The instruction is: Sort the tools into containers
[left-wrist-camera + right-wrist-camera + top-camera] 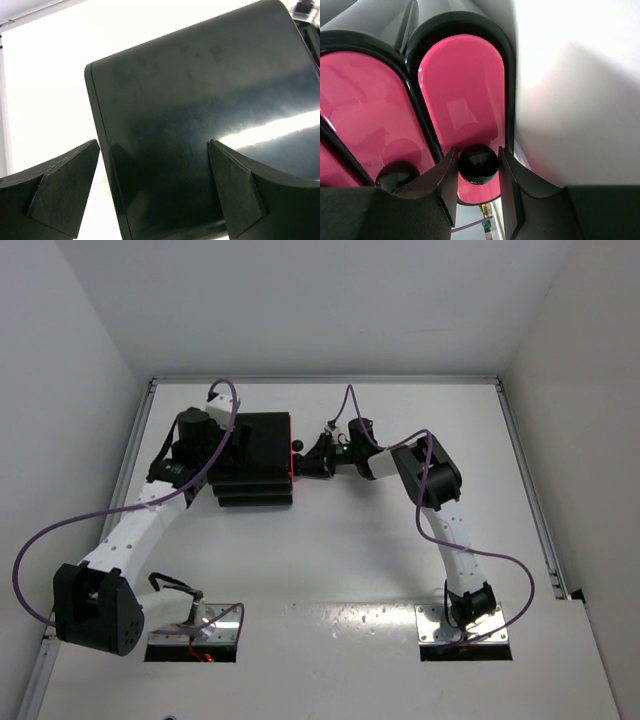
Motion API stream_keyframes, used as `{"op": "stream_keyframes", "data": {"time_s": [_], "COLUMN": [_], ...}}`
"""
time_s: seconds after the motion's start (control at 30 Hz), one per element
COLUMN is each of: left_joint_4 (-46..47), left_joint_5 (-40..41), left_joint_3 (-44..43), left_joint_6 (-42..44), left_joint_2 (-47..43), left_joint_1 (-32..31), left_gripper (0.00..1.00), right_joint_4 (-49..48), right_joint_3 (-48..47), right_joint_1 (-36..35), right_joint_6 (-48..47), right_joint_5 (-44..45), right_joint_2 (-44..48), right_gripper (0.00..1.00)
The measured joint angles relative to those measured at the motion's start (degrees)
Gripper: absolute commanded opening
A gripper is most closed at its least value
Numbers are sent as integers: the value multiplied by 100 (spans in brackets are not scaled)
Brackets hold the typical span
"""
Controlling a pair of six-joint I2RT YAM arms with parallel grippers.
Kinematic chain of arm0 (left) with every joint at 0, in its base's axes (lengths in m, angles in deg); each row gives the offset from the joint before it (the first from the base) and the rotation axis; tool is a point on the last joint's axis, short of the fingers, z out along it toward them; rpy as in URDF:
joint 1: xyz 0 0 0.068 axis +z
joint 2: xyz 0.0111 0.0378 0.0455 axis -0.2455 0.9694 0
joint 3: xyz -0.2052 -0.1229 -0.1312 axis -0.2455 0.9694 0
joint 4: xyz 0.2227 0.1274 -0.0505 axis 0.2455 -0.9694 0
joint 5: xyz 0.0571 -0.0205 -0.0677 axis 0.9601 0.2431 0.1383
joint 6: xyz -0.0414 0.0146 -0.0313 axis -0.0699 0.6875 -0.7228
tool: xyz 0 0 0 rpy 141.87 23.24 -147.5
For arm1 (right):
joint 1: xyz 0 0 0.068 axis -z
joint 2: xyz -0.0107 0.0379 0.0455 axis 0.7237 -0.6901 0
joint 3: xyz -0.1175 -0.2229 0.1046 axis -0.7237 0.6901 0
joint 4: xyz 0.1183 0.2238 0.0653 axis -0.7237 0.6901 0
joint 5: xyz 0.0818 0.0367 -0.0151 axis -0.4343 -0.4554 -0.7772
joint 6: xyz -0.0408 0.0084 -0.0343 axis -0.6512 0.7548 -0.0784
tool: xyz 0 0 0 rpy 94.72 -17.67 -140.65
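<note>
I will next use my right gripper to pull the magenta-pink drawer's round black knob away from the cabinet point(255, 455), to the right in the top view, and then let go of it, because this drawer is still shut.
The black cabinet point(255, 455) stands at the back left of the table, and its glossy top point(200, 100) fills the left wrist view. My left gripper point(215, 455) point(152, 145) is open and empty over the cabinet's left end; one finger is off its edge, the other over its top. My right gripper point(312, 455) point(478, 165) is shut on the round black knob point(478, 164) point(298, 447) of a magenta-pink drawer point(462, 90). A second pink drawer point(365, 110) with its own knob point(395, 175) is beside it. No tools are in view.
The white table point(340, 570) has a raised rail along the back and sides, with white walls beyond. Purple cables loop from both arms. Both arm bases are bolted at the near edge point(195, 625) point(465, 625).
</note>
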Motion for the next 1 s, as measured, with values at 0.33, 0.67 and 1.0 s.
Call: {"op": "stream_keyframes", "data": {"time_s": [0.33, 0.67, 1.0], "left_joint_4": [216, 227, 225], "left_joint_5": [243, 319, 343], "left_joint_3": [-11, -48, -76], "left_joint_6": [-142, -149, -168], "left_joint_2": [138, 184, 214], "left_joint_1": [0, 0, 0], "left_gripper": [97, 97, 97], "right_joint_4": [138, 990, 1762], "right_joint_3": [387, 756, 1093], "right_joint_1": [435, 1211, 1606], "right_joint_6": [-192, -925, -1672], "right_joint_5": [-234, -492, -494], "right_joint_2": [223, 603, 970], "right_gripper": [0, 0, 12]}}
